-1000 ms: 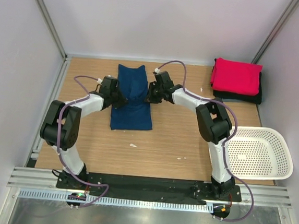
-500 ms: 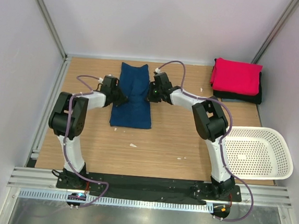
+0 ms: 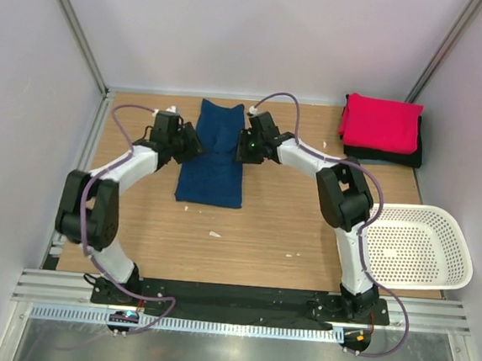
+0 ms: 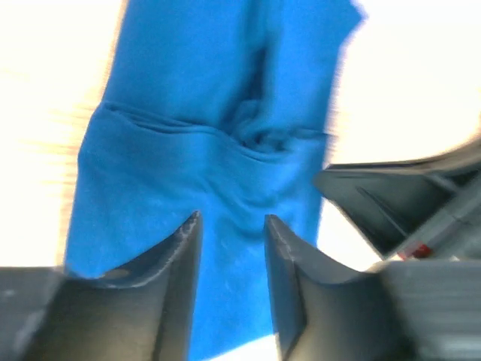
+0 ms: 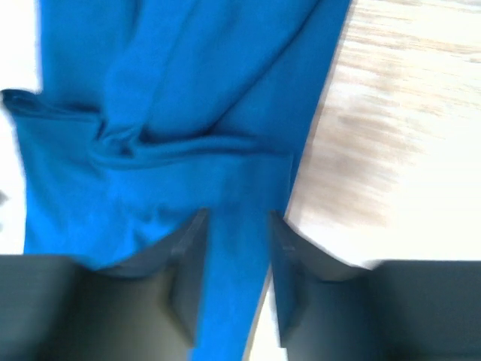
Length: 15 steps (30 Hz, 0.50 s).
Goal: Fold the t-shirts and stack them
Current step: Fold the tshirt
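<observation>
The t-shirt's near end is uncovered, back from the cross-fold, so next I need to move my left gripper back and then down onto the t-shirt's near corner farther from the basket.
The navy blue t-shirt lies folded into a long narrow strip at the middle back of the table, with a creased cross-fold partway along. My left gripper hovers at its left edge and stands open over the cloth; its own midpoint holds nothing. My right gripper is at the shirt's right edge, also open, with the blue cloth lying beneath the gap. A folded pink-red t-shirt rests on a folded black one at the back right.
A white perforated basket sits at the right edge of the table, beside the right arm's base. Small white scraps lie on the wood in front of the navy shirt. Walls close in on the table's left, back and right.
Both grippers have opened and let go of the navy shirt. The shirt's far half now lies flatter and a little farther back. The left arm's elbow has swung left.
</observation>
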Tool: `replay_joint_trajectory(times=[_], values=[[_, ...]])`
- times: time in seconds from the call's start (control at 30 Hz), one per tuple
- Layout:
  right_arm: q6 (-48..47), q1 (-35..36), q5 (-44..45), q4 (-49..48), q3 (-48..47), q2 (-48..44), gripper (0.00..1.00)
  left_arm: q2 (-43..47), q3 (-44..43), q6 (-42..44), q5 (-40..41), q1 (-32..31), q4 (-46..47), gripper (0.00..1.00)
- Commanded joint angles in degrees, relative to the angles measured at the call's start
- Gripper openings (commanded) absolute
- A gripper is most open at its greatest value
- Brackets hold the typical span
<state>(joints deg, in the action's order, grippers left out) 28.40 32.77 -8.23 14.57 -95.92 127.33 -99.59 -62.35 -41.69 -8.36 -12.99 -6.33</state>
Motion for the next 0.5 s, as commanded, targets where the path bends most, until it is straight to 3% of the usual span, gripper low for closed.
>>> replay_joint_trajectory(times=[0.0,0.13,0.23,0.4,0.47], values=[[-2.6,0.1,-1.5,6.5,-3.8,-9.7,0.47,10.9,-2.3,5.2,1.5,0.1,-7.2,0.52],[1.8,0.2,-3.8,8.7,3.1,-16.0,0.66,19.8,-0.8,1.9,7.4,0.1,-18.3,0.59],[7.5,0.8,-5.6,6.0,13.5,-21.1,0.68,24.0,6.0,-4.2,9.9,0.1,-24.1,0.59],[14.8,2.5,-1.7,0.4,28.8,-27.6,0.68,36.6,23.2,-20.1,7.4,0.1,-16.7,0.59],[18.2,2.6,-2.1,-1.8,31.9,-29.2,0.68,39.5,29.1,-22.5,8.0,0.1,-14.7,0.59]])
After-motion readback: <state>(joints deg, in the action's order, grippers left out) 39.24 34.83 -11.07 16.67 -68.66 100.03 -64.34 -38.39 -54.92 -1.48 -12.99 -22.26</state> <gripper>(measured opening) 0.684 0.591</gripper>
